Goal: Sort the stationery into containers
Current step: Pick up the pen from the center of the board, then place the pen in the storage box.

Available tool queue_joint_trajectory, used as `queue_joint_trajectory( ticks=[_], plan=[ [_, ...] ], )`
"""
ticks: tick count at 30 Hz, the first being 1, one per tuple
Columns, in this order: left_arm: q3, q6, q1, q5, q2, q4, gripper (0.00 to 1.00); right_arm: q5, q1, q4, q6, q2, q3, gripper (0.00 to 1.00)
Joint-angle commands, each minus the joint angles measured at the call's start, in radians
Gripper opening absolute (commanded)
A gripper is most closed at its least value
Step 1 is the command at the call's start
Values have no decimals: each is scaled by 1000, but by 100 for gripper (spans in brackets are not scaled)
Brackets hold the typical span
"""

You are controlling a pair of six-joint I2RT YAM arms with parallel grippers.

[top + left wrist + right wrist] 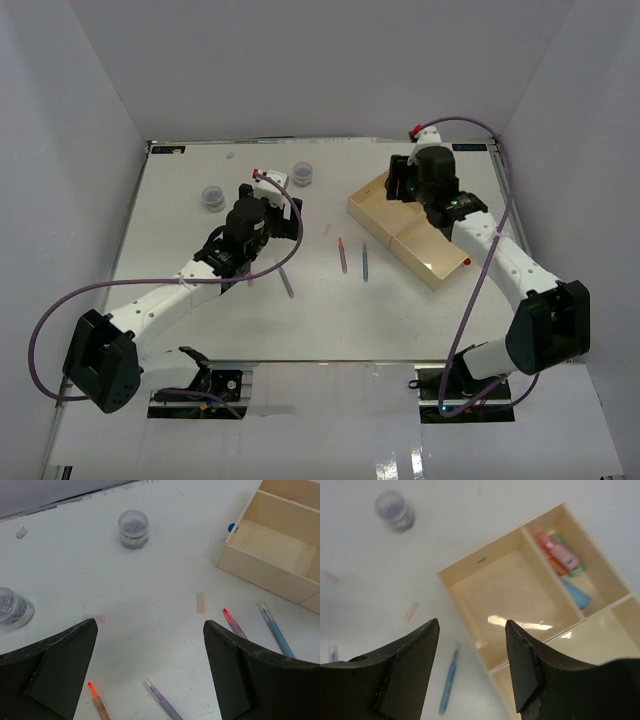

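Observation:
My right gripper moves back and down to the left in the top view next, onto the blue pen's middle (365,263) (449,682), which lies below and back from it.
The beige three-compartment tray (385,240) lies at the right. My right gripper (405,180) hovers over its far end, open and holding nothing (472,630). In the right wrist view the tray's (495,542) end compartment holds short pink (561,553), green, orange and blue (577,595) pieces. My left gripper (268,205) hangs wide open over the table's middle, with nothing in it (150,630). On the table lie a purple pen (164,702), an orange-tipped pen (97,700), a red-tipped purple pen (234,624) and a blue pen (276,632). Two grey tubs (133,529) (12,607) stand farther back.
A small beige piece (201,602) and a pale pink piece (95,617) lie flat on the table between the pens and the tubs. A blue dot (231,528) shows by the tray's far corner. Walls enclose the table on three sides.

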Motion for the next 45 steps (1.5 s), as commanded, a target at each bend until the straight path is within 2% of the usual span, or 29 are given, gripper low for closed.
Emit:
queue_joint_trajectory(
  ticks=[1, 4, 9, 13, 20, 28, 31, 34, 36, 40, 45],
  plan=[
    [54, -96, 44, -20, -15, -53, 98, 88, 134, -91, 46, -20, -126, 62],
    [91, -162, 93, 9, 23, -114, 98, 120, 221, -60, 95, 0, -198, 62],
    [133, -233, 170, 45, 57, -185, 98, 144, 311, -52, 126, 88, -206, 61],
    [133, -240, 210, 45, 36, -188, 98, 138, 328, -43, 147, 168, -197, 57],
    [114, -207, 213, 51, 1, -157, 98, 141, 332, -22, 169, 280, -208, 46],
    [114, -201, 214, 66, 2, -156, 98, 152, 337, -26, 150, 291, -209, 15],
    [113, -197, 214, 66, 2, -154, 98, 147, 346, -66, 111, 251, -176, 9],
    [113, -193, 214, 65, 2, -154, 98, 131, 349, -74, 34, 154, -128, 8],
    [114, -190, 216, 69, 5, -153, 98, 140, 344, -72, -73, 130, -84, 8],
    [113, -190, 216, 80, 7, -153, 98, 143, 297, -82, -211, 132, -5, 8],
    [111, -181, 216, 79, 8, -151, 98, 56, 191, -77, -382, 194, 85, 8]
  ],
)
